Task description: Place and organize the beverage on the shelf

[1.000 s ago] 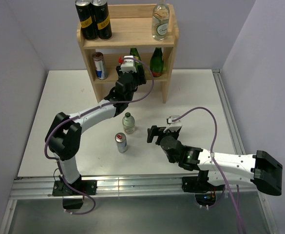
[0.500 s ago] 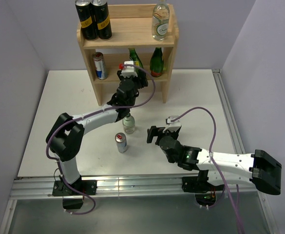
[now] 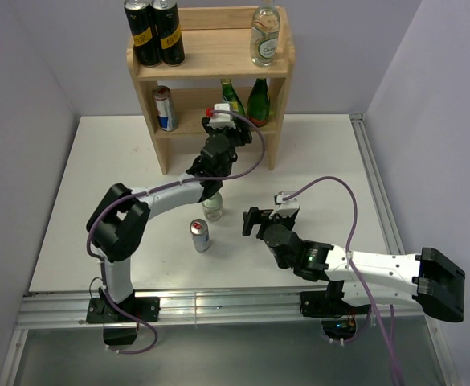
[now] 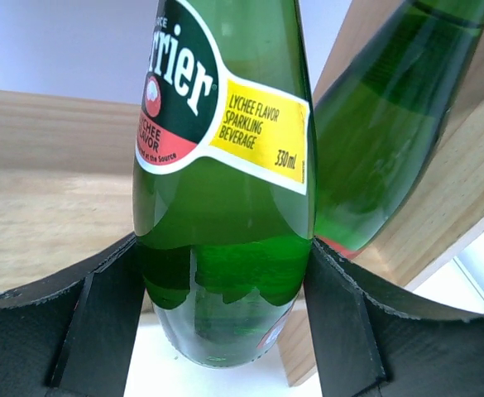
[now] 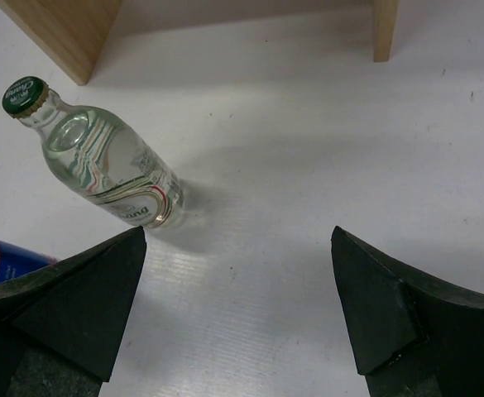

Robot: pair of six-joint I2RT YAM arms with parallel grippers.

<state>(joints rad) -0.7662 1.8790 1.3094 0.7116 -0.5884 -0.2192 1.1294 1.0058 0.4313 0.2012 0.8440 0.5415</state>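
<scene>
The bottom of the held bottle hangs short. My left gripper should next carry the bottle outward to free board (image 3: 245, 120) beside the second green bottle and let it go.
The pale wood shelf (image 3: 214, 44) stands at the back of the table. My left gripper (image 3: 236, 122) is shut on a green Perrier bottle (image 3: 231, 95) and holds it tilted, its top leaning left, at the front of the middle tier. In the left wrist view both fingers (image 4: 101, 322) press the bottle (image 4: 225, 207), with a second green bottle (image 4: 382, 124) just to its right. A clear bottle (image 3: 212, 207) and a small can (image 3: 200, 235) stand on the table. My right gripper (image 3: 255, 221) is open and empty, right of the clear bottle (image 5: 109, 178).
Two black cans (image 3: 154, 32) and a clear bottle (image 3: 265, 34) stand on the shelf's top. A silver-blue can (image 3: 164, 108) stands at the left of the middle tier. The shelf's legs (image 5: 384, 29) show beyond the right gripper. Walls close in on both sides.
My left gripper has carried the green bottle to the right along the middle tier, closer to the other green bottle. The right arm has not moved.
</scene>
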